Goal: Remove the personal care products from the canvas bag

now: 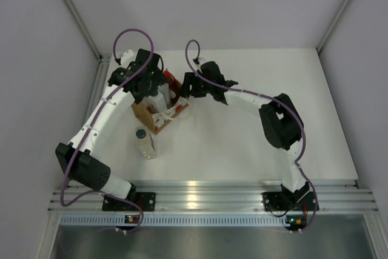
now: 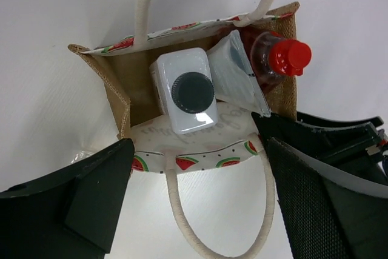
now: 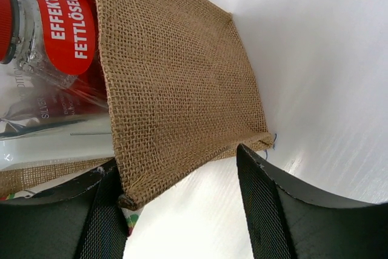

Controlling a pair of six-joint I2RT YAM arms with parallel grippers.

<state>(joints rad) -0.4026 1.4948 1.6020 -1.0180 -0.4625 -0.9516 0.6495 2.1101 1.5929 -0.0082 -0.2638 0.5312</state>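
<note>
My left gripper goes down into the open bag next, fingers astride the white bottle's upper body (image 1: 159, 101) (image 2: 184, 66), since the bottle's dark cap faces up through the bag's opening.
The canvas bag (image 2: 121, 83) stands open under my left gripper (image 2: 200, 201), which is open and empty above its near rim and rope handle. Inside stand a white bottle with a dark cap (image 2: 185, 92), a silvery-grey pouch (image 2: 236, 77) and a red-capped bottle (image 2: 285, 59). In the top view the bag (image 1: 148, 116) sits left of centre, and a clear bottle with a dark cap (image 1: 145, 142) stands on the table in front of it. My right gripper (image 3: 182, 210) is open at the bag's burlap side wall (image 3: 176, 77), whose lower corner lies between the jaws. The red bottle (image 3: 60, 34) and the pouch (image 3: 48, 119) show beside it.
The white table (image 1: 254, 150) extends to the right and front of the bag. A metal rail (image 1: 206, 192) runs along the near edge. Grey walls with corner posts (image 1: 76, 10) close off the back and sides.
</note>
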